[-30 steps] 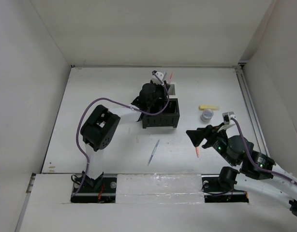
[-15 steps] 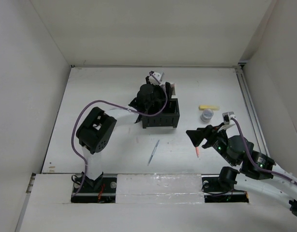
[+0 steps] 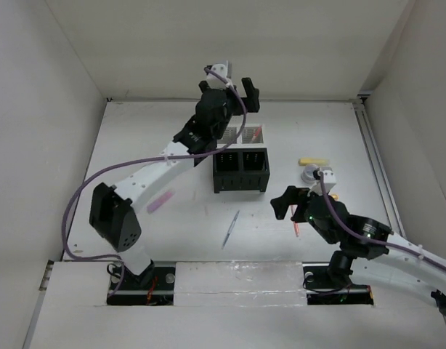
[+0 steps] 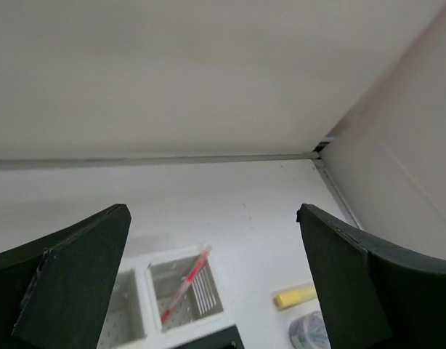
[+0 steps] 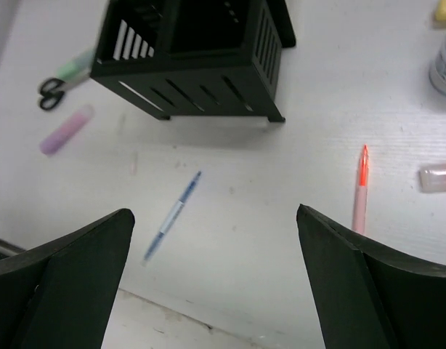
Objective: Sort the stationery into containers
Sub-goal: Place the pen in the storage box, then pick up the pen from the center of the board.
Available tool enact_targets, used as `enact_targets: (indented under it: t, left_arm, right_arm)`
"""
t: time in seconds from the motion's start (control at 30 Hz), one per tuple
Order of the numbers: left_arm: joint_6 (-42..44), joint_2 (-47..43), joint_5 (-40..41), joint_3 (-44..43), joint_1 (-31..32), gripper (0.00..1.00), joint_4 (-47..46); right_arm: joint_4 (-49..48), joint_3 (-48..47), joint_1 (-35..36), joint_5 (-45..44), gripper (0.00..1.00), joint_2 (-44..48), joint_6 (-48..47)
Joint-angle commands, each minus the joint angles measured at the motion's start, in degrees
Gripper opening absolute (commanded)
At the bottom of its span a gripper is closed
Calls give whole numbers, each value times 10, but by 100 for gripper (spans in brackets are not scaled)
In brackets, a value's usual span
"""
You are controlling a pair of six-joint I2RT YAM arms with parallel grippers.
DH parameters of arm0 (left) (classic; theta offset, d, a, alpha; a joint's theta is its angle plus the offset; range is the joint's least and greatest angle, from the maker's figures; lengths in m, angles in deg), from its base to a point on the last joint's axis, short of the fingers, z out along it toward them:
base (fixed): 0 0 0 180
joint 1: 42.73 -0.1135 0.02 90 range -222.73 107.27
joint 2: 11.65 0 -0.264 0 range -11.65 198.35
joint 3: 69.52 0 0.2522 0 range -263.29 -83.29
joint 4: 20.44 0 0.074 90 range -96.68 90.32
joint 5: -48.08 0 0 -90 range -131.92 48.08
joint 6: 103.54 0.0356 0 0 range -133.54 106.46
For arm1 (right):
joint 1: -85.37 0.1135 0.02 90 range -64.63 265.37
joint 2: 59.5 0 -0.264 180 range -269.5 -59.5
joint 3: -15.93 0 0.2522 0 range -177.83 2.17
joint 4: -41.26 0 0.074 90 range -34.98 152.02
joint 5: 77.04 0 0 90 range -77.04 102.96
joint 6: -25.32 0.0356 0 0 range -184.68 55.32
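Observation:
My left gripper needs to go back past the black slotted bins and down onto the grey-blue pen's middle [image 3: 230,229], because the pen is below my gripper and farther back.
Four containers stand together: two black slotted bins [image 3: 241,171] in front, two white mesh bins [image 3: 237,136] behind. A red pen [image 4: 185,283] lies slanted in the right mesh bin [image 4: 208,309]. My left gripper [image 3: 230,90] hangs open and empty high above the back of the cluster. My right gripper [image 3: 282,202] is open and empty low over the table, between a grey-blue pen [image 5: 172,214] and a red-orange pen [image 5: 361,190]. A pink marker [image 3: 161,202] lies left of the bins, with black-handled scissors [image 5: 52,87] beyond it.
A yellow marker [image 3: 314,161] and a small round grey piece [image 3: 310,174] lie right of the black bins. A pale orange-tinted marker [image 5: 437,177] lies near the red-orange pen. White walls close in the table at the back and on both sides.
My left gripper opened and rose back from the bins, and a red pen now rests in the right mesh bin. My right gripper opened wider and shifted slightly left.

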State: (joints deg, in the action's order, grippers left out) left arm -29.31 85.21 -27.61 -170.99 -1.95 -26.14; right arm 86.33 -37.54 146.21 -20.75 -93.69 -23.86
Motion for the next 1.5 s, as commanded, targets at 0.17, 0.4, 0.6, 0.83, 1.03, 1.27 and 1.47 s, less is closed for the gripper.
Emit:
enact_targets:
  t: [0.17, 0.4, 0.6, 0.83, 1.03, 1.27, 1.47]
  left_arm:
    - [-158, -313, 35, 221, -39, 100, 117]
    - [-217, -474, 27, 398, -39, 100, 187]
    - [-220, -492, -32, 448, -39, 100, 272]
    - [-233, -455, 0, 463, 78, 100, 343]
    - [-265, -311, 102, 408, 229, 100, 409]
    - [-252, -184, 77, 408, 265, 100, 367]
    - [-227, -127, 59, 408, 265, 95, 323]
  right_arm:
    - [-11, -6, 4, 14, 100, -55, 23]
    - [71, -27, 4, -28, 99, -74, 73]
    - [82, -38, 4, -34, 99, -11, 34]
    - [157, -102, 4, -46, 99, 25, 1]
    - [183, -150, 4, -53, 99, 25, -28]
    - [183, -162, 4, -36, 99, 25, -46]
    - [168, -151, 4, -20, 98, 36, -62]
